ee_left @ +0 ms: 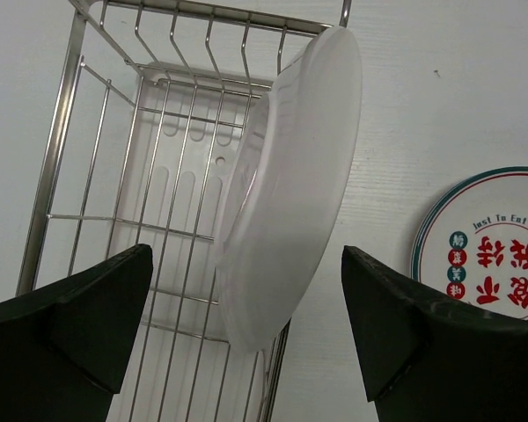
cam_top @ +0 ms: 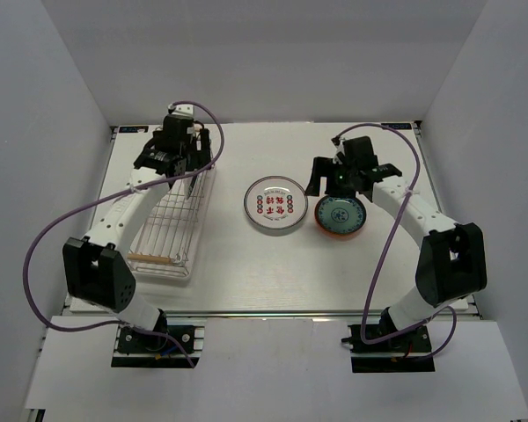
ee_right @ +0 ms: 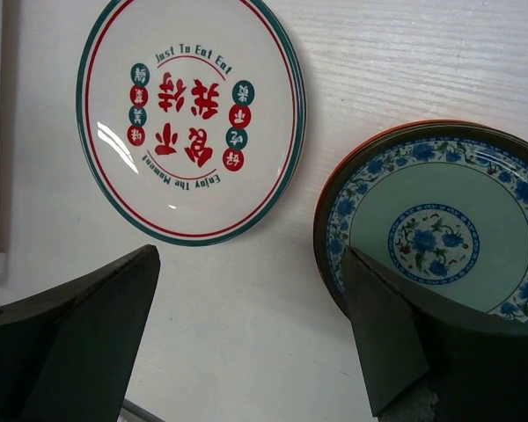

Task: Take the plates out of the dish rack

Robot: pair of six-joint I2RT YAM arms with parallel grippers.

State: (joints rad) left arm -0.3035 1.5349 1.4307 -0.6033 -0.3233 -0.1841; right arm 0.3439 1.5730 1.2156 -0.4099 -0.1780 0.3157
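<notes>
The plate stands on edge between my open fingers. I should lower my left gripper over the upper rim of the plate in the dish rack.
The dish rack (cam_top: 163,237) lies at the left of the table. In the left wrist view a plate (ee_left: 290,185) stands on edge in the rack (ee_left: 57,149), its plain white underside showing, leaning at the rack's right side. My left gripper (cam_top: 192,171) is open above it, a finger on each side and apart from it. A white plate with red-green motifs (cam_top: 275,207) lies flat mid-table. A blue-green plate (cam_top: 341,215) rests on an orange-red one (ee_right: 330,189). My right gripper (cam_top: 334,176) is open and empty above the gap between them.
White walls close in the table at the left, right and back. The rack's wooden handle (cam_top: 150,258) is at its near end. The white motif plate also shows in the left wrist view (ee_left: 488,246) and the right wrist view (ee_right: 191,119).
</notes>
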